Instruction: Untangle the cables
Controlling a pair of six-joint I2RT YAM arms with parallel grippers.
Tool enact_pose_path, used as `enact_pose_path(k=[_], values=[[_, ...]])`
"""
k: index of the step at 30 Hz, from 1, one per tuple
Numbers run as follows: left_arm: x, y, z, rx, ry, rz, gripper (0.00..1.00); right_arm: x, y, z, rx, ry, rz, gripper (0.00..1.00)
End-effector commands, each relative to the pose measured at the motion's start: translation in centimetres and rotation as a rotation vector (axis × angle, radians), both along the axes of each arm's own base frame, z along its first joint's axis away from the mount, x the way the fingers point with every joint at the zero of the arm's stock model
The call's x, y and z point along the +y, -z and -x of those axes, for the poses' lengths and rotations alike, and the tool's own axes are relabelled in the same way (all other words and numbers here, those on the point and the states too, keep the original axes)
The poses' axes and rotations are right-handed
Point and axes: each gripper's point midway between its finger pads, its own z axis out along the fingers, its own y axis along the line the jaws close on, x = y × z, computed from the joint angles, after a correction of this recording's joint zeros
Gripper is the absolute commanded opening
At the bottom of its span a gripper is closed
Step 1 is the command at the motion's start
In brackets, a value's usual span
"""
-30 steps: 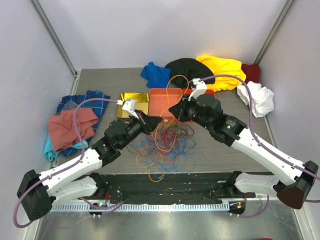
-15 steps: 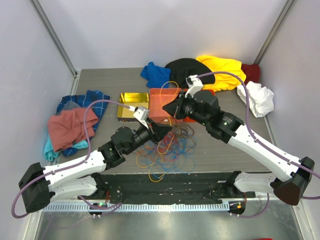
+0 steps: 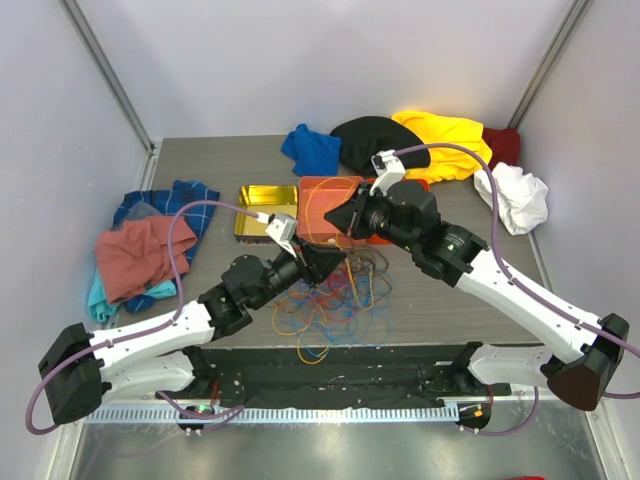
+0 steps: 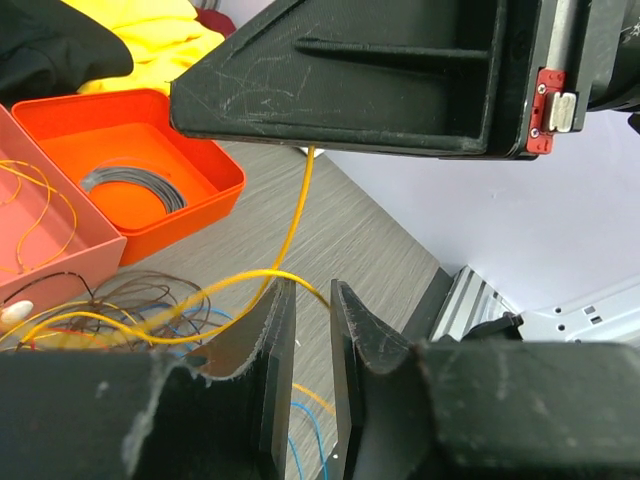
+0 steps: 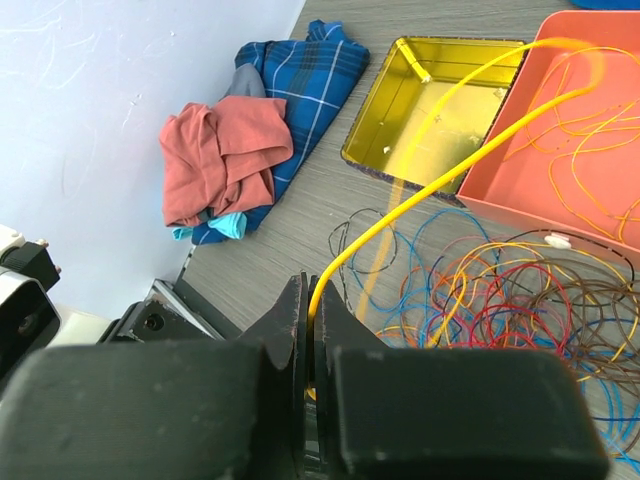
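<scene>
Bare table shows beside the tangle, so I will next lower my right gripper back and to the right in the top view and release the yellow cable.
The cables [image 3: 335,300] lie in a messy tangle of orange, yellow, red, blue and dark loops at the table's middle front, also in the right wrist view [image 5: 500,300]. My right gripper [image 3: 338,217] [image 5: 308,290] is shut on a yellow cable [image 5: 420,200] and holds it above the tangle. My left gripper [image 3: 325,265] [image 4: 312,287] sits just below it, jaws a narrow gap apart. The same yellow cable [image 4: 295,215] runs across the left fingertips and up to the right gripper.
A salmon tray [image 3: 318,195] with a few orange wires and a gold tray [image 3: 262,198] stand behind the tangle. An orange tray [image 4: 200,165] holds a grey coiled ring. Clothes lie at the left [image 3: 150,245] and along the back [image 3: 400,135].
My left gripper moved right and nearer, under the right gripper. My right gripper shifted back and left with the yellow cable. Little has moved in the last half second.
</scene>
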Motion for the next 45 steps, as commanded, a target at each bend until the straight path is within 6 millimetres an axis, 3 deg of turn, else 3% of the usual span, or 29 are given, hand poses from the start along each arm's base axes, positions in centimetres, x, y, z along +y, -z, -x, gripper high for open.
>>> enact_pose_path(k=[1,10,17,19,21,22,26,27,29,30,32,33,38,41,45], values=[[0.0,-1.8,-0.3,-0.038,-0.015,0.065,0.25,0.9,-2.4,0.5,-0.023,-0.045,-0.081,0.01],[-0.7,-1.7,-2.1,-0.032,-0.08,0.071,0.23,1.4,-1.4,1.7,0.024,-0.088,-0.129,0.01],[-0.2,-1.8,-2.7,-0.033,-0.123,0.063,0.03,0.3,-1.9,2.2,0.005,-0.073,-0.129,0.01],[0.0,-1.7,-2.4,-0.027,-0.116,0.057,0.03,-0.1,-1.7,2.5,0.003,-0.068,-0.121,0.01],[0.4,-1.7,-1.8,-0.013,-0.099,0.039,0.09,-0.8,-1.5,2.5,-0.01,-0.047,-0.104,0.01],[0.6,-1.7,-1.6,-0.008,-0.096,0.035,0.19,-1.3,-0.8,2.7,-0.005,-0.04,-0.086,0.01],[2.1,-1.3,-0.1,0.01,-0.076,0.005,0.31,-4.2,1.7,2.8,-0.009,0.049,0.005,0.01],[2.4,-0.3,0.1,0.031,-0.076,-0.03,0.34,-5.4,3.8,2.7,0.009,0.093,0.064,0.01],[2.6,0.2,0.7,0.027,-0.056,-0.067,0.39,-7.0,4.9,3.1,0.009,0.137,0.085,0.01],[2.7,1.4,0.9,0.041,-0.042,-0.115,0.42,-8.1,7.1,3.2,0.036,0.174,0.131,0.01],[2.4,2.7,1.5,0.061,-0.005,-0.169,0.52,-9.2,8.2,3.7,0.053,0.21,0.125,0.01],[2.2,3.8,1.6,0.09,0.005,-0.212,0.55,-9.8,9.7,4.0,0.074,0.224,0.142,0.01],[2.4,6.7,0.3,0.19,-0.083,-0.259,0.56,-11.2,11.3,4.2,0.098,0.292,0.129,0.01],[2.4,8.2,-0.1,0.235,-0.111,-0.271,0.57,-11.6,13.3,4.7,0.141,0.298,0.149,0.01],[2.1,8.8,-0.1,0.26,-0.107,-0.274,0.57,-12.0,17.5,5.7,0.226,0.307,0.181,0.01]])
